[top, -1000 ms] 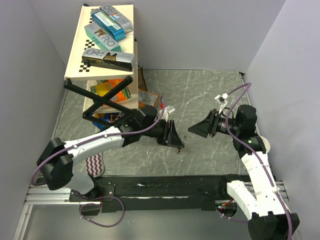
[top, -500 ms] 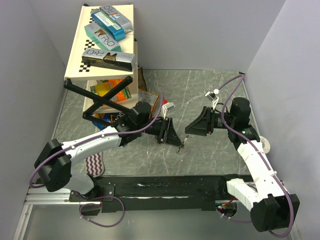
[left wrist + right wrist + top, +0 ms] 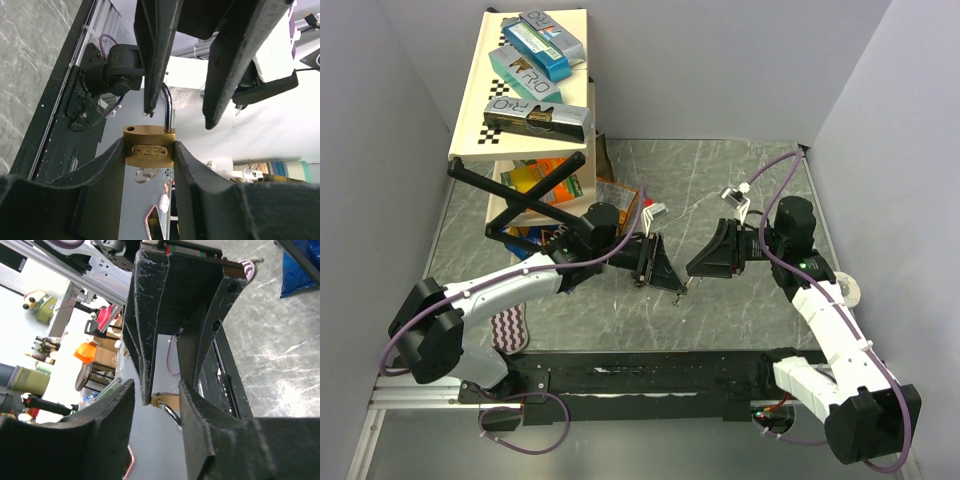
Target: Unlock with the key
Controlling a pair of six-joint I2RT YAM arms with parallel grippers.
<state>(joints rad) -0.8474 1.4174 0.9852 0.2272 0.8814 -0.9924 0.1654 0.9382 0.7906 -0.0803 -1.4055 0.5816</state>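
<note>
The padlock (image 3: 149, 148) comes down to the bare tabletop below next for release, once my left gripper turns its fingers downward, since one shackle leg is out.
My left gripper (image 3: 149, 150) is shut on the body of a brass padlock (image 3: 149, 148), held above the table. Its silver shackle (image 3: 168, 107) stands up with one leg out of the body. The key (image 3: 145, 174) hangs on a small ring under the padlock. My right gripper (image 3: 155, 407) faces the left one, and its fingers (image 3: 114, 412) stand on either side of the shackle (image 3: 173, 415) with a gap still showing. In the top view the two grippers (image 3: 665, 272) (image 3: 698, 268) meet tip to tip over the table's middle.
A tilted shelf rack (image 3: 470, 110) with boxes stands at the back left, with snack packets (image 3: 548, 182) under it. A striped cloth (image 3: 508, 328) lies by the left arm's base. A black rail (image 3: 650, 375) runs along the near edge.
My right gripper has moved left to the padlock and its jaws have narrowed around the shackle. The left gripper with the padlock has shifted slightly back.
</note>
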